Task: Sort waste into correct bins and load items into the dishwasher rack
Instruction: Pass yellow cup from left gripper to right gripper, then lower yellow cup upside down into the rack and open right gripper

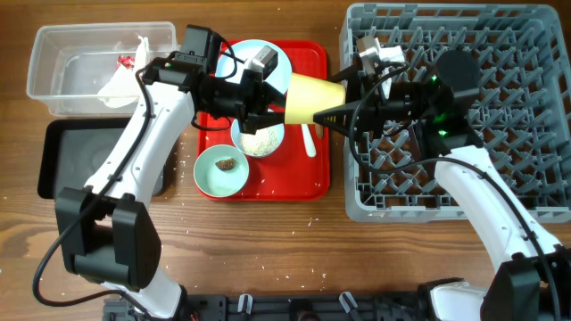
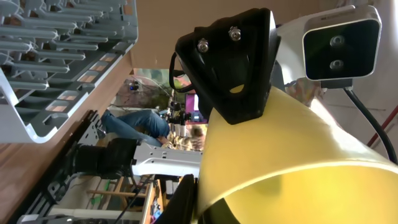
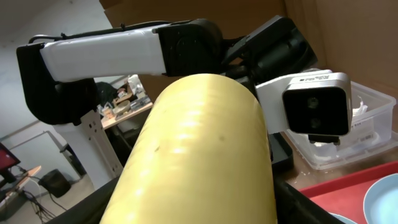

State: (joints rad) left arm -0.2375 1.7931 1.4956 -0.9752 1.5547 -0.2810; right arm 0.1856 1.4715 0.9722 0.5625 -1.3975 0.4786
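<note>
My right gripper is still up by the tray's rack-side edge, and the rack's near tray-side corner (image 1: pixel 380 185) lies to the right and toward my base. It needs to tip down, move right and sink back to release the yellow cup (image 1: pixel 312 96) there.
The small yellow cup (image 1: pixel 312 96) hangs on its side above the red tray's right edge, held between both arms. My left gripper (image 1: pixel 277 109) is shut on its rim, one finger inside the mouth (image 2: pixel 249 202). My right gripper (image 1: pixel 342 111) is shut on its base end, with fingers flanking the cup (image 3: pixel 199 205). A pale blue bowl (image 1: pixel 259 138) holds rice. A mint-green bowl (image 1: pixel 221 169) holds a brown lump. A white spoon (image 1: pixel 309 140) lies on the tray. A pale blue plate (image 1: pixel 252 52) is partly hidden under my left arm. The grey dishwasher rack (image 1: pixel 508 116) stands at the right.
The flat red tray (image 1: pixel 308 178) sits in the middle. A clear tub (image 1: pixel 62 67) at the back left holds crumpled tissue (image 1: pixel 120 76). A black tray (image 1: pixel 62 152) lies in front of it. Rice grains are scattered on the wooden table.
</note>
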